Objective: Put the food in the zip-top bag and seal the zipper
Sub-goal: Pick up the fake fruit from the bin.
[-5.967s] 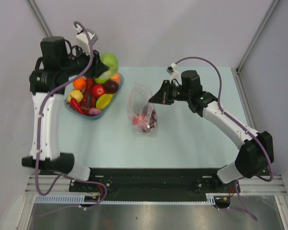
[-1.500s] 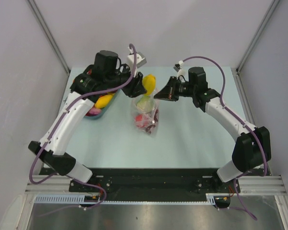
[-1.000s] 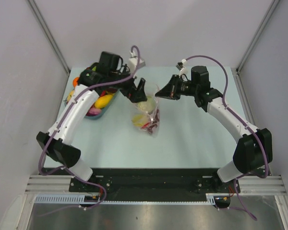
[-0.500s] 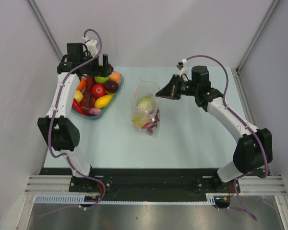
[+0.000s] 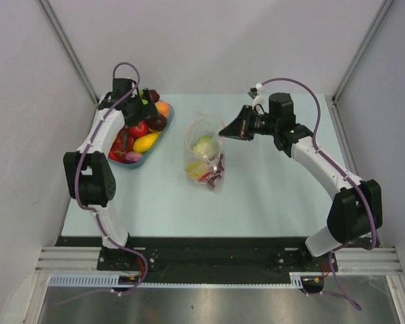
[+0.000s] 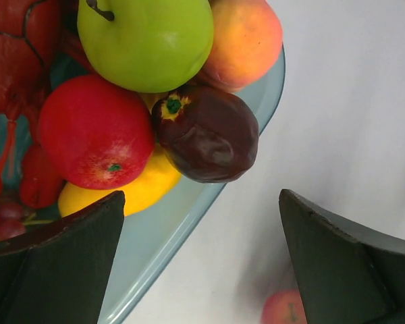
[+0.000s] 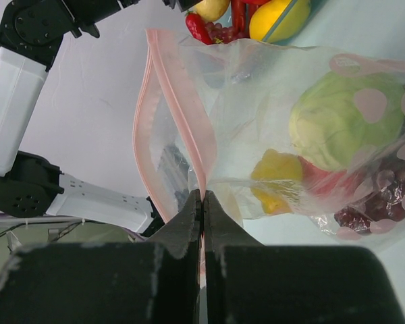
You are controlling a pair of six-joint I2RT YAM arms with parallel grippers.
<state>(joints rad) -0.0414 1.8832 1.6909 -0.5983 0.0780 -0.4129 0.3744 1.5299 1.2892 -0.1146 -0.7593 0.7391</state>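
My left gripper will move down onto the dark purple fruit point(image 5: 159, 122) point(image 6: 206, 131) with its fingers on both sides of it and close, because the fruit lies at the dish's rim with one side clear.
The clear zip-top bag point(image 5: 204, 154) stands mid-table with its mouth held up. Inside it lie a pale green round piece point(image 7: 344, 118), a yellow piece point(image 7: 277, 172), red food and purple grapes point(image 7: 368, 206). My right gripper point(image 7: 202, 197) is shut on the pink zipper point(image 7: 179, 94) at the bag's right rim, also seen from above point(image 5: 223, 130). My left gripper point(image 6: 202, 270) hangs open and empty over the dish's right edge. Below it are a dark purple fruit point(image 6: 206, 131), a green apple point(image 6: 145, 40), a red apple point(image 6: 94, 138) and a peach point(image 6: 246, 40).
The blue-rimmed dish point(image 5: 143, 160) of toy food sits at the table's back left, close to the left wall. A small blurred red-orange piece point(image 6: 287, 312) shows at the bottom of the left wrist view. Metal frame posts stand at both back corners.
My left arm has swung from the bag's mouth back over the dish, its gripper open throughout. The green piece now lies in the bag. The right gripper has kept still on the zipper.
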